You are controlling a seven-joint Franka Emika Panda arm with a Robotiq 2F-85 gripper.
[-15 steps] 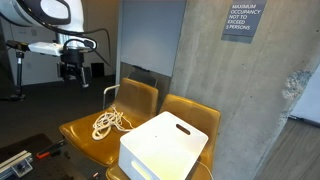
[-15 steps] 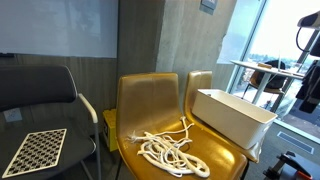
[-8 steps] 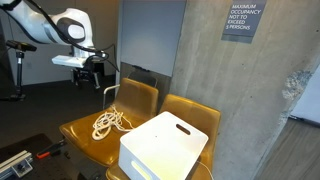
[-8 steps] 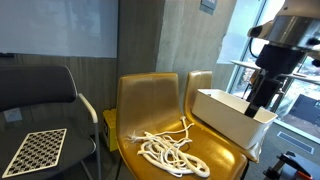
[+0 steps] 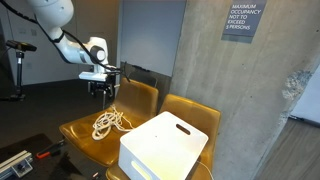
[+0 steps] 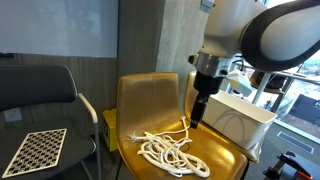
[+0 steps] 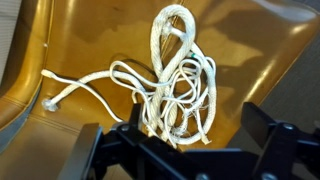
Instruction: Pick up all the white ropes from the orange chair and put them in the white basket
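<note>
My gripper should next move down and toward the orange chair's backrest, onto the middle of the rope coils, because the thick white ropes bunch together there.
The white ropes lie in loose coils on the seat of the orange chair; they also show in an exterior view and in the wrist view. My gripper hangs open and empty above the chair, over the ropes, and shows in an exterior view too. In the wrist view my gripper has its jaws spread wide apart with the lower rope loops between them, well below. The white basket sits on the twin chair beside it.
The matching twin orange chair carries the basket. A dark chair with a checkered board stands on the ropes' other side. A concrete pillar rises behind the chairs.
My gripper has travelled from off to the side to a spot above the orange chair and come lower toward the ropes. The ropes and basket have not moved.
</note>
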